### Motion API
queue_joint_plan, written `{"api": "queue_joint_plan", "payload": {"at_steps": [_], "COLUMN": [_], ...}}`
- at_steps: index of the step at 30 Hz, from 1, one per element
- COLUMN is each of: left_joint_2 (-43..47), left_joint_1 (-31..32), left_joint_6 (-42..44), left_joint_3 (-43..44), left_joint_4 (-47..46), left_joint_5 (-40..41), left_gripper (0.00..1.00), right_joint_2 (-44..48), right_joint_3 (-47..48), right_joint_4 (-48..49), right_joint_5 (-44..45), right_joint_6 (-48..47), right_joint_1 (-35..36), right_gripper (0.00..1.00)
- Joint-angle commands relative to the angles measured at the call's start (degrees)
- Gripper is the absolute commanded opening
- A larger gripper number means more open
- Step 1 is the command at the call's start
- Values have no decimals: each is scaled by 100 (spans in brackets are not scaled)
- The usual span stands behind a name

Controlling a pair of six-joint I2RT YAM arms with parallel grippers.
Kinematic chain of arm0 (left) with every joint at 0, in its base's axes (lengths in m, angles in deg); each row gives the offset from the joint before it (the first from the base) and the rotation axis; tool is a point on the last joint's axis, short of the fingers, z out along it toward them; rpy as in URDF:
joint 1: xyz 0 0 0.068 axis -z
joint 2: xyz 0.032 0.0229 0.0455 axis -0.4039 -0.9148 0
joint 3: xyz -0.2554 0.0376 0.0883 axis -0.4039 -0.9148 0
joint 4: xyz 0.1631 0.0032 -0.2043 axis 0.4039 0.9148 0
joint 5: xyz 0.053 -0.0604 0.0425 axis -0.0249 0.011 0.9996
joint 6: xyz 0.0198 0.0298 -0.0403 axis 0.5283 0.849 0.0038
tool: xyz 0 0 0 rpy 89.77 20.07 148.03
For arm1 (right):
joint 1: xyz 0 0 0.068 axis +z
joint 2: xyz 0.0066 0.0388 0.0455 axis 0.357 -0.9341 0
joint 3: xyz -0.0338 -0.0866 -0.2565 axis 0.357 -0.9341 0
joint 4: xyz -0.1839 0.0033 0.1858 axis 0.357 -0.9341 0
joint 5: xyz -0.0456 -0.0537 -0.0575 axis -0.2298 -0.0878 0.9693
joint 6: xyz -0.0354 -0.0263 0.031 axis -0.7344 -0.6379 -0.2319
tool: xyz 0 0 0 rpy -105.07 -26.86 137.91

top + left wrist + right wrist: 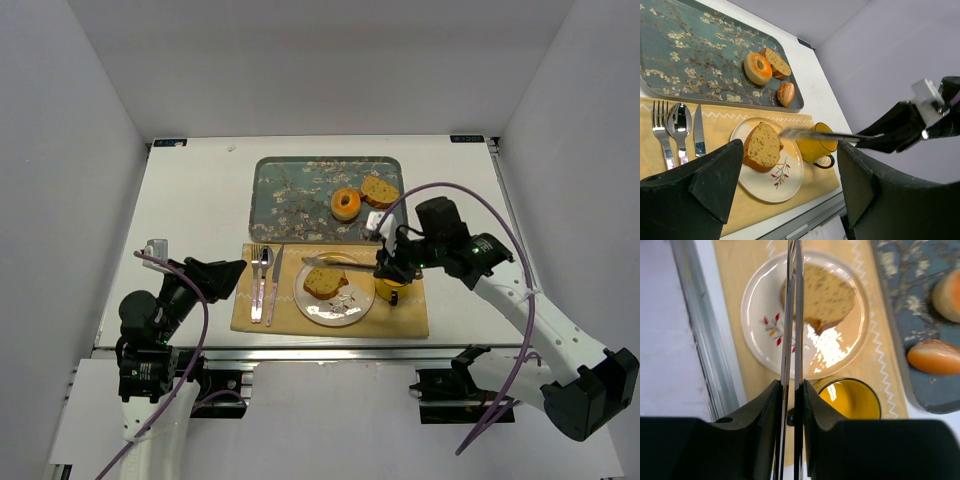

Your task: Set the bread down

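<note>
The bread lies on the plate, so the robot's right gripper needs to turn outward next, move down to the right in the top view and let go of the tongs (340, 262) on the bare tabletop.
The bread (324, 283), a golden-brown wedge slice with a darker crust, lies on the white plate (335, 312) on the placemat. My right gripper (385, 268) is shut on a pair of metal tongs (340, 262) that reach left over the plate. In the right wrist view the tongs (792, 315) are squeezed nearly together and cross the left edge of the bread (827, 297); their tips run out of frame. In the left wrist view the tongs (815, 134) hover well above the plate, their tips at the bread's right edge. My left gripper (225, 275) stands open and empty, left of the placemat.
A yellow mug (390, 292) stands right of the plate, under my right gripper. A fork (256, 285), spoon and knife lie left of the plate. Behind, a floral tray (280, 200) holds a doughnut (346, 204), a smaller bread slice (380, 191) and a bun (786, 93).
</note>
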Motion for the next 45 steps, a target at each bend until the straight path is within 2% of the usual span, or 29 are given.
{"api": "queue_joint_plan", "payload": {"at_steps": [1,2,3,4,5,10,13,17,22,23,27,31,32,33,37,40,41,45], "left_joint_2": [-87,-114,-131,-149,-166,-298,-325,-386,-518,-562,-641,-659,-667,-659,-624,-580,-580,-553], "left_joint_1": [-18,-18,-18,-18,-18,-18,-18,-18,-18,-18,-18,-18,-26,-18,-18,-18,-18,-18], "left_joint_6": [22,22,31,40,57,84,40,5,14,14,-21,-30,-30,-30,-13,-21,-21,-21], "left_joint_3": [45,45,45,54,54,10,-69,-139,-192,-201,-236,-254,-245,-236,-245,-236,-210,-201], "left_joint_4": [-79,-114,-132,-150,-185,-308,-439,-545,-650,-694,-818,-870,-853,-835,-774,-765,-748,-721], "left_joint_5": [15,7,-2,-11,-37,-90,-116,-169,-248,-248,-266,-283,-283,-275,-257,-239,-231,-222], "left_gripper": [85,85,85,85,85,85,85,85,85,85,85,85,85,85,85,85,85,85], "right_joint_2": [48,-4,-57,-205,-294,-733,-997,-1402,-1815,-1885,-2393,-2878,-2888,-2896,-2835,-2730,-2634,-2379], "right_joint_3": [332,359,359,394,411,289,-123,-878,-1346,-1390,-1522,-1531,-1566,-1583,-1313,-1005,-716,-64], "right_joint_4": [879,1150,1153,1353,1451,1996,2365,3085,3605,3649,3738,3640,3693,3711,3431,2869,2476,1840], "right_joint_5": [-71,-132,-202,-264,-299,-177,235,1350,1572,1581,1573,1520,1520,1485,1397,1300,1196,1378], "right_joint_6": [1012,1406,1410,1801,1979,2350,2333,2630,2807,2807,2746,2658,2614,2605,2386,2166,1965,1831], "right_joint_1": [-597,-844,-1169,-1825,-2136,-3876,-4343,-4573,-4652,-4652,-4652,-4652,-4652,-4652,-4679,-4723,-4732,-4723], "right_gripper": [26,23,23,20,18,17,16,13,15,17,35,46,51,60,68,75,89,89]}}
